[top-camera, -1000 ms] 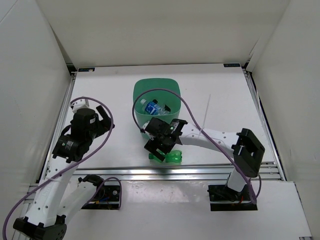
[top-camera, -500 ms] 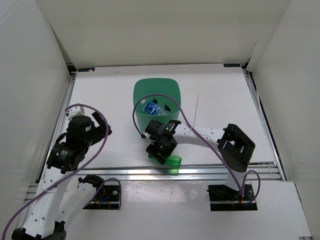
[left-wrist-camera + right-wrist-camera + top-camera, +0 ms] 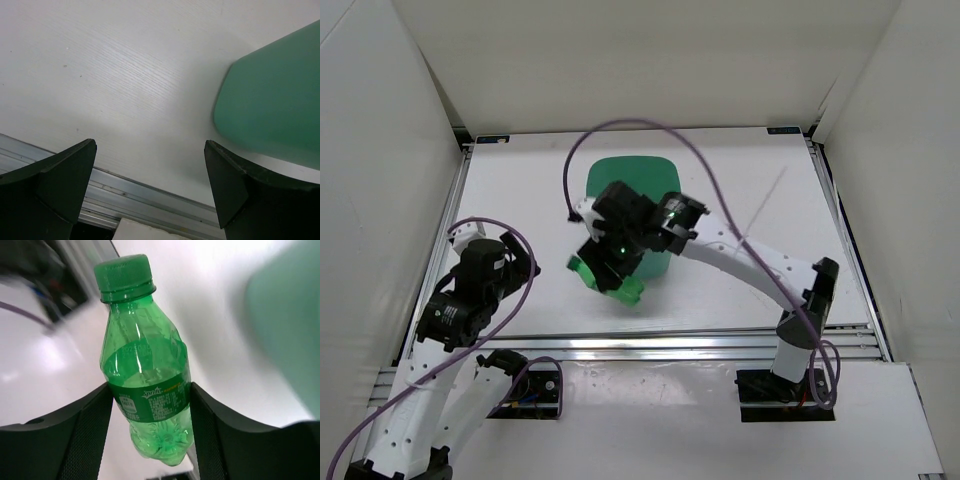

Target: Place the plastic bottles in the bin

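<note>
The bottle hangs outside the bin's near side. I need to raise my right gripper next and bring it outward over the green bin's open top (image 3: 640,177) to release the bottle.
A green plastic bottle (image 3: 145,375) with a green cap and a Sprite label sits between the jaws of my right gripper (image 3: 150,405), which is shut on its labelled waist. From above, the bottle (image 3: 628,291) hangs off the table at the front-left corner of the green bin (image 3: 630,172), with the right gripper (image 3: 608,268) around it. The right wrist covers most of the bin's inside, so any other bottles are hidden. My left gripper (image 3: 523,262) is low at the left, open and empty (image 3: 150,185), with the bin's side (image 3: 275,105) ahead to its right.
An aluminium rail (image 3: 650,345) runs along the table's near edge and shows close below the left fingers (image 3: 150,190). White walls enclose the table on three sides. The right arm's purple cable (image 3: 620,125) arcs high over the bin.
The right gripper shut on the green bottle at the table's front edge, lifted it, and swung it left and back to the bin's front-left corner. The left arm drew back slightly.
</note>
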Robot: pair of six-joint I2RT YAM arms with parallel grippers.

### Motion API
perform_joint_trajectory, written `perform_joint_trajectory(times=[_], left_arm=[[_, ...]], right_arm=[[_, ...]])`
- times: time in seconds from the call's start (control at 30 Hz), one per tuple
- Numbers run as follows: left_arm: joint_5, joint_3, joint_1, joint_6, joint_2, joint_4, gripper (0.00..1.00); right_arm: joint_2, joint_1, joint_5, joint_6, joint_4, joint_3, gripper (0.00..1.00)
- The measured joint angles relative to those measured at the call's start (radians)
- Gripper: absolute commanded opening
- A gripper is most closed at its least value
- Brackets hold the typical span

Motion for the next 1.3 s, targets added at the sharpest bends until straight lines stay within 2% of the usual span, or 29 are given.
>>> perform_joint_trajectory(times=[0.1,0.2,0.27,0.5,0.6,0.63,0.73,0.9,1.03,1.13,1.3], left_arm=[[-0.007,-0.013,0.0,-0.004,0.005,0.001,1.0],[-0.009,-0.014,0.0,-0.006,0.024,0.009,1.0],[-0.01,-0.014,0.0,-0.004,0.04,0.018,1.0],[-0.01,-0.014,0.0,0.003,0.076,0.04,1.0],[-0.01,-0.014,0.0,0.005,0.084,0.045,1.0],[-0.01,-0.014,0.0,0.006,0.085,0.046,1.0],[-0.01,-0.014,0.0,0.012,0.087,0.047,1.0],[-0.018,-0.01,0.0,0.013,0.084,0.045,1.0],[-0.056,-0.009,0.0,0.012,0.062,0.048,1.0],[-0.119,-0.009,0.0,0.01,0.028,0.056,1.0],[-0.316,-0.009,0.0,-0.023,-0.005,0.055,1.0]], right_arm=[[-0.002,0.011,0.003,0.006,-0.05,0.259,0.27],[-0.009,-0.013,0.005,0.008,-0.076,0.444,0.24],[-0.021,-0.052,0.005,0.015,-0.083,0.504,0.24],[-0.012,-0.266,-0.032,0.03,-0.072,0.551,0.35],[0.022,-0.34,-0.048,0.037,-0.053,0.577,0.5],[0.029,-0.353,-0.055,0.037,-0.05,0.577,0.74],[0.052,-0.367,-0.063,0.043,-0.049,0.573,1.0],[0.033,-0.365,-0.023,0.056,-0.045,0.509,1.0],[-0.048,-0.394,0.022,0.091,-0.035,0.395,1.0],[-0.116,-0.463,0.019,0.132,-0.033,0.328,1.0],[-0.24,-0.649,-0.12,0.19,-0.027,0.157,1.0]])
